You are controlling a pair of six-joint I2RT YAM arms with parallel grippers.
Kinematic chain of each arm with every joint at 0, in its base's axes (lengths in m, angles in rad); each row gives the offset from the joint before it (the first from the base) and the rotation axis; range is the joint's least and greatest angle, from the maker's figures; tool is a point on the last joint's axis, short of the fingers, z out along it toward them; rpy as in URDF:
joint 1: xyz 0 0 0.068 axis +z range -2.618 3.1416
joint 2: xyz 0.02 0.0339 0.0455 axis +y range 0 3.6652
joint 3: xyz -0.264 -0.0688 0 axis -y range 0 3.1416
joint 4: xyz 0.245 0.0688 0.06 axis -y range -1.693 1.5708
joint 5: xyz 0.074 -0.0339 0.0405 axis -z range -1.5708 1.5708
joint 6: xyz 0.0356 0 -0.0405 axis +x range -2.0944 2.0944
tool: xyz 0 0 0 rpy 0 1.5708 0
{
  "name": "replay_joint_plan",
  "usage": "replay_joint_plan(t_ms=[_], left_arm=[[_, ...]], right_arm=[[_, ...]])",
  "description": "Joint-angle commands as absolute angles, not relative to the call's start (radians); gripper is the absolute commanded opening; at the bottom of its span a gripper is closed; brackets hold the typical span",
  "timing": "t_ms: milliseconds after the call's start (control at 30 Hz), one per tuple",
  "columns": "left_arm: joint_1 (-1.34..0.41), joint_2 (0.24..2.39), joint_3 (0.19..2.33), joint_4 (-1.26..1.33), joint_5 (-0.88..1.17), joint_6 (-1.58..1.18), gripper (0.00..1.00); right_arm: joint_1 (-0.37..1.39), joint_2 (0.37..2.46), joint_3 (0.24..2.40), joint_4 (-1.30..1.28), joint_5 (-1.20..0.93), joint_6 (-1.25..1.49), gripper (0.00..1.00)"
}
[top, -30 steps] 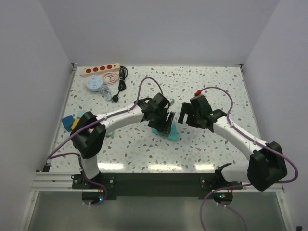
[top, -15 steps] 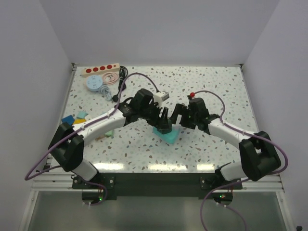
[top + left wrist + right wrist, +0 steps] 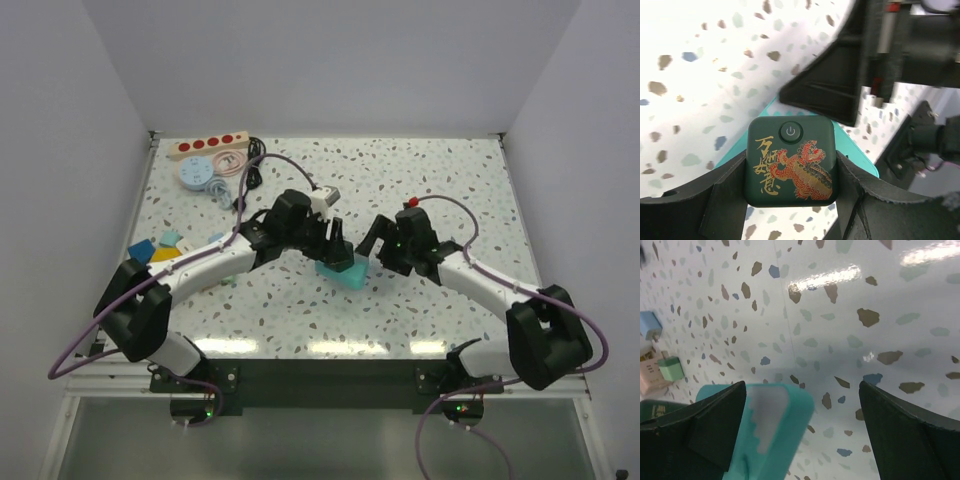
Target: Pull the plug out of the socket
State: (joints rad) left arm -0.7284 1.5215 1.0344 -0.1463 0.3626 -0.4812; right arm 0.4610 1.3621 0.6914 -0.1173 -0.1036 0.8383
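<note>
I will next raise my left gripper, carry the device (image 3: 790, 162) across and down beside the yellow block and release, since that's to the gripper's left in the top view.
The socket (image 3: 207, 146), a cream strip with red outlets, lies at the table's back left corner. The plug (image 3: 251, 182) and its black cord lie just right of it; I cannot tell if it is plugged in. Both grippers are far from them, at mid-table. My left gripper (image 3: 335, 254) (image 3: 790, 162) is shut on a dark green square device (image 3: 790, 162) bearing a power button and a dragon. The device hangs above a teal block (image 3: 346, 273) (image 3: 863, 161) (image 3: 771, 430). My right gripper (image 3: 377, 247) (image 3: 801, 392) is open, its left finger against the block's end.
A light-blue disc (image 3: 197, 175) and a pink cable (image 3: 229, 161) lie by the strip. Blue and yellow blocks (image 3: 150, 250) sit at the left edge. Small blue (image 3: 649, 324) and green (image 3: 670, 368) adapters show in the right wrist view. White walls enclose the table.
The left arm's elbow swung out to the left while its gripper rose above the teal block. The right gripper settled beside the block and opened a little wider.
</note>
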Motion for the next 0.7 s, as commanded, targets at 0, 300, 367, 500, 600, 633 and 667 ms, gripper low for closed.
replay_joint_plan(t_ms=[0,300,367,500,600,633,667], left_arm=[[-0.721,1.462,1.051,-0.110,0.200,-0.480,0.00],[-0.723,1.442,0.988,-0.023,0.071,-0.535,0.00],[-0.723,1.443,0.971,0.021,0.042,-0.566,0.00],[-0.723,1.454,0.956,0.075,0.003,-0.621,0.00],[-0.724,1.470,0.954,0.083,-0.061,-0.658,0.00],[-0.723,1.473,0.953,0.084,-0.084,-0.666,0.00],[-0.723,1.477,0.954,0.086,-0.095,-0.679,0.00]], right_arm=[[0.468,1.286,0.788,-0.335,0.112,0.948,0.99],[0.443,1.288,0.770,-0.261,-0.095,1.138,0.99],[0.442,1.305,0.711,-0.194,-0.205,1.198,0.99],[0.442,1.350,0.585,0.252,-0.382,1.293,0.96],[0.442,1.367,0.555,0.343,-0.428,1.327,0.91],[0.442,1.368,0.555,0.345,-0.439,1.321,0.91],[0.440,1.371,0.557,0.344,-0.452,1.313,0.89]])
